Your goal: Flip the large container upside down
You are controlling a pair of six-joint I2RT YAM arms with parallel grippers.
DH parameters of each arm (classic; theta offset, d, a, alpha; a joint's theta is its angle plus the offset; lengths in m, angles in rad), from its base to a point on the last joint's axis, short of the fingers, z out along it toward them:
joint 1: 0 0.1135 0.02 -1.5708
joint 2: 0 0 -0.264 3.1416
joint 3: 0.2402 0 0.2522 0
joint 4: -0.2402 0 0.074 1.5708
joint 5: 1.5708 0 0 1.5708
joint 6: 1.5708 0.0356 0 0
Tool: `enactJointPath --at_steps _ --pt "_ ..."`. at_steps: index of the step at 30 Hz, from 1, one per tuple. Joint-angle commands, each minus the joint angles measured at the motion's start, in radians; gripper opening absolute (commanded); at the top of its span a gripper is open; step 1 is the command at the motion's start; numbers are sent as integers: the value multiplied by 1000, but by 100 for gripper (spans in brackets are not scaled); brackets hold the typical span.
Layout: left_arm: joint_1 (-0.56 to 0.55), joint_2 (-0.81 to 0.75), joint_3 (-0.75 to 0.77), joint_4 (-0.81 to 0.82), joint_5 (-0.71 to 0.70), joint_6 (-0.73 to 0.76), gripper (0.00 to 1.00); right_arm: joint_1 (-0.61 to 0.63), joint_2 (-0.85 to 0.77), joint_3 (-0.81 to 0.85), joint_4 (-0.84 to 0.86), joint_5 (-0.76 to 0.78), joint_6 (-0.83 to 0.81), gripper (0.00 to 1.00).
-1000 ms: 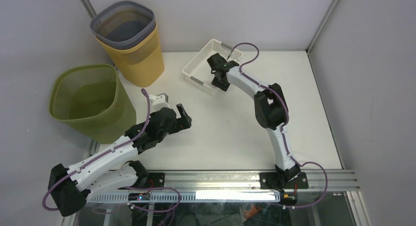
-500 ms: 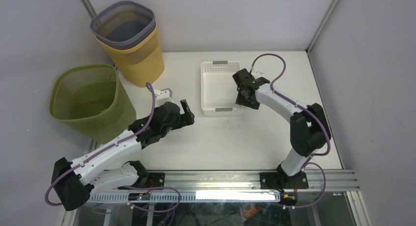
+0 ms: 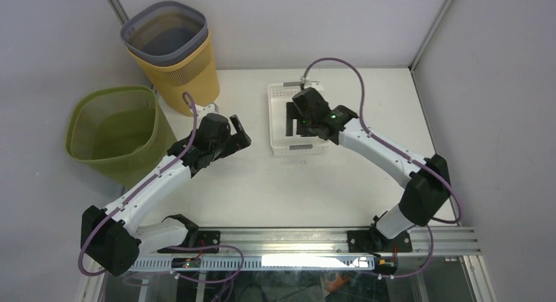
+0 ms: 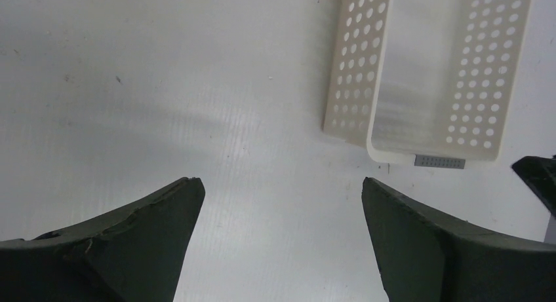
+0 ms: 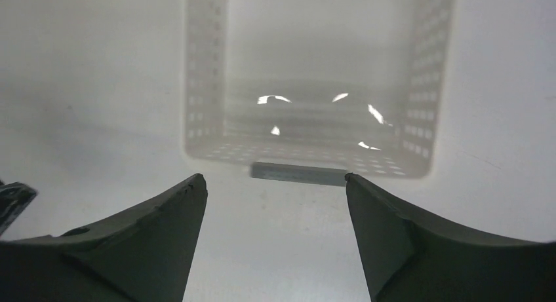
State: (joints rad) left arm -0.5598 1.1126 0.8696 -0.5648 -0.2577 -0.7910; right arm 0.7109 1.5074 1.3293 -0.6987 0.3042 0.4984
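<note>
My right gripper should lower sideways onto the basket's rim facing the green bin [image 5: 186, 109], as that rim lies below the fingers, to their left in the top view.
A white perforated basket [image 3: 280, 128] with grey handles stands upright, opening up, on the table's far middle. It also shows in the left wrist view [image 4: 419, 73] and in the right wrist view [image 5: 315, 86]. My right gripper [image 3: 298, 122] hovers over the basket, open and empty. In its own view [image 5: 272, 179] the jaws stand wide apart just short of the near grey handle [image 5: 298, 173]. My left gripper [image 3: 240, 133] is open and empty over bare table left of the basket; its jaws are wide apart in its own view [image 4: 278, 184].
A large green mesh bin [image 3: 118, 135] stands upright on the table, at its left edge. A yellow bin [image 3: 187, 79] with a grey bin [image 3: 164, 33] nested in it stands at the far left corner. The enclosure walls close in the back and right.
The right gripper dragged the basket nearer and squared it, then let go and moved over it. The left gripper moved farther away and to the left, staying open.
</note>
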Motion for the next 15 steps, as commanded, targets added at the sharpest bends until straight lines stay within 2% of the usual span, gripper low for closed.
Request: enactJointPath --at_steps 1,11,15 --pt "39 8 72 -32 93 36 99 116 144 128 57 6 -39 82" --pt "53 -39 65 -65 55 29 99 185 413 319 70 0 -44 68" --pt "53 -61 42 -67 57 9 99 185 512 397 48 39 -47 58"
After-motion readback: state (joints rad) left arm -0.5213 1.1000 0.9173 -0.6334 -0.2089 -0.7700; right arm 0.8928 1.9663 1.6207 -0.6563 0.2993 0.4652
